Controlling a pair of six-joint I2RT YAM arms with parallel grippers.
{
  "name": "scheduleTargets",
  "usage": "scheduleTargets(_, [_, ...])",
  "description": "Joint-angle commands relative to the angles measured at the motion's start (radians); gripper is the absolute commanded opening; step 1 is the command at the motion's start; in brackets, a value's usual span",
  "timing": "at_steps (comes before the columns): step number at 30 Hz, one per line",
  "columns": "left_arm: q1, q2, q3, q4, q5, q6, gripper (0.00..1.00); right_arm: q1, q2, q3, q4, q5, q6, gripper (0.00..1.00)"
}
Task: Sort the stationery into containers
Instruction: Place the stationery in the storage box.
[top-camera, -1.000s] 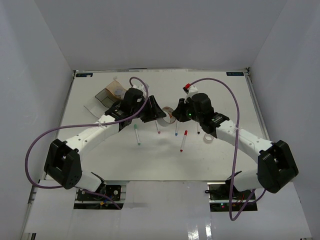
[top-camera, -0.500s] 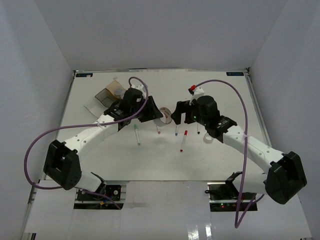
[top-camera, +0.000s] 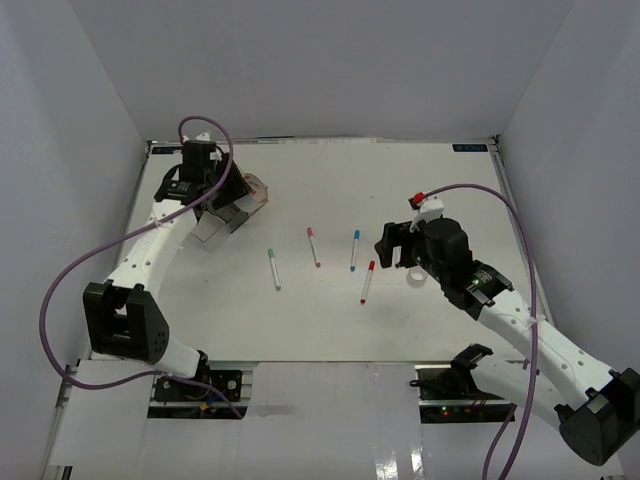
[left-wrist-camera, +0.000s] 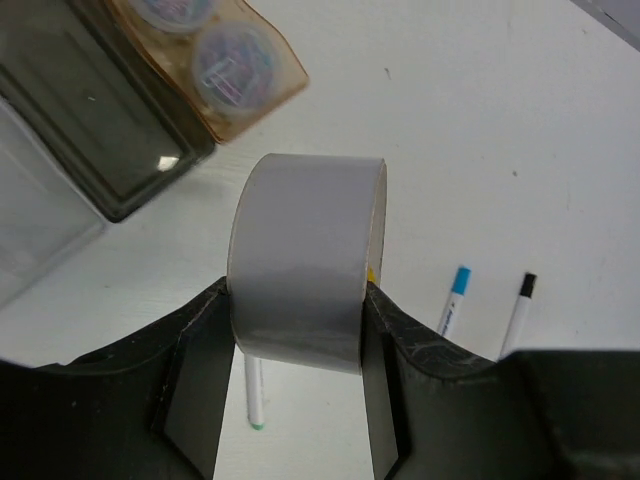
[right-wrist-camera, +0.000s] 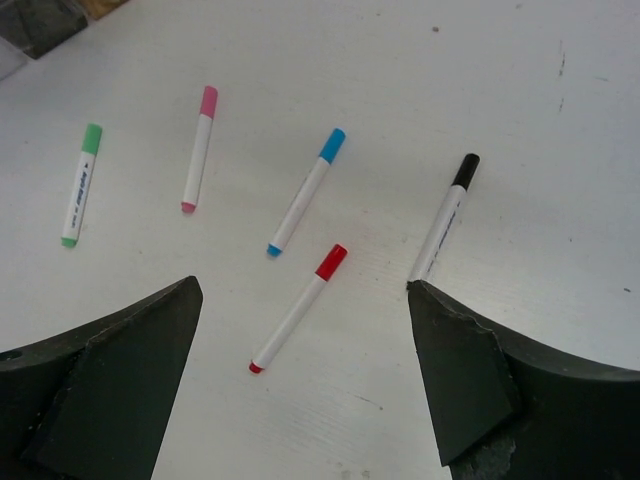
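My left gripper should move over the empty dark box beside the tubs next. It should turn in line with the box's sides and lower the ring inside.
My left gripper (left-wrist-camera: 295, 296) is shut on the silvery tape ring (left-wrist-camera: 305, 262), its fingers pressing the ring's two flat sides. It hangs beside the containers (top-camera: 222, 212) at the back left. The amber box (left-wrist-camera: 275, 95) holds two round tubs (left-wrist-camera: 235, 62). A dark box (left-wrist-camera: 110, 140) and a clear one (left-wrist-camera: 35, 240) adjoin it. My right gripper (right-wrist-camera: 302, 290) is open above the red marker (right-wrist-camera: 298, 308). The green marker (right-wrist-camera: 81, 183), pink marker (right-wrist-camera: 198, 148), blue marker (right-wrist-camera: 305, 192) and black marker (right-wrist-camera: 445, 215) lie on the table. A small clear tape roll (top-camera: 416, 275) sits by the right arm.
The white table (top-camera: 330, 320) is walled at the back and on both sides. Purple cables (top-camera: 470, 195) loop from both arms above the table. The markers lie in a loose row across the middle.
The right gripper has opened and drawn back to the right. The left arm has swung the tape ring from the middle of the table to the containers at the back left.
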Motion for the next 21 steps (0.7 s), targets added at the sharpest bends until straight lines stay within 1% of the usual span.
scheduleTargets(1, [0.057, 0.043, 0.109, -0.093, -0.101, 0.063, 0.25, -0.003, -0.045, -0.05, -0.029, 0.028, -0.011, 0.9])
scheduleTargets(2, [0.068, 0.079, 0.16, -0.104, -0.11, 0.071, 0.25, -0.003, -0.063, -0.059, -0.038, 0.036, -0.011, 0.9])
scheduleTargets(4, [0.093, 0.122, 0.212, -0.146, -0.136, 0.075, 0.25, -0.004, -0.082, -0.082, -0.048, 0.048, -0.011, 0.9])
scheduleTargets(5, [0.096, 0.168, 0.267, -0.165, -0.179, 0.068, 0.24, -0.004, -0.089, -0.09, -0.051, 0.054, -0.013, 0.9])
scheduleTargets(7, [0.108, 0.211, 0.318, -0.215, -0.231, 0.043, 0.23, -0.004, -0.117, -0.11, -0.055, 0.069, -0.023, 0.9])
scheduleTargets(11, [0.116, 0.306, 0.41, -0.251, -0.268, 0.022, 0.22, -0.004, -0.16, -0.144, -0.055, 0.074, -0.042, 0.9])
scheduleTargets(12, [0.116, 0.354, 0.465, -0.293, -0.279, 0.014, 0.21, -0.004, -0.164, -0.148, -0.057, 0.08, -0.043, 0.9])
scheduleTargets(15, [0.119, 0.441, 0.562, -0.375, -0.332, -0.023, 0.2, -0.004, -0.186, -0.165, -0.061, 0.091, -0.048, 0.9])
scheduleTargets(21, [0.129, 0.509, 0.59, -0.403, -0.409, -0.072, 0.2, -0.004, -0.217, -0.185, -0.061, 0.108, -0.059, 0.9])
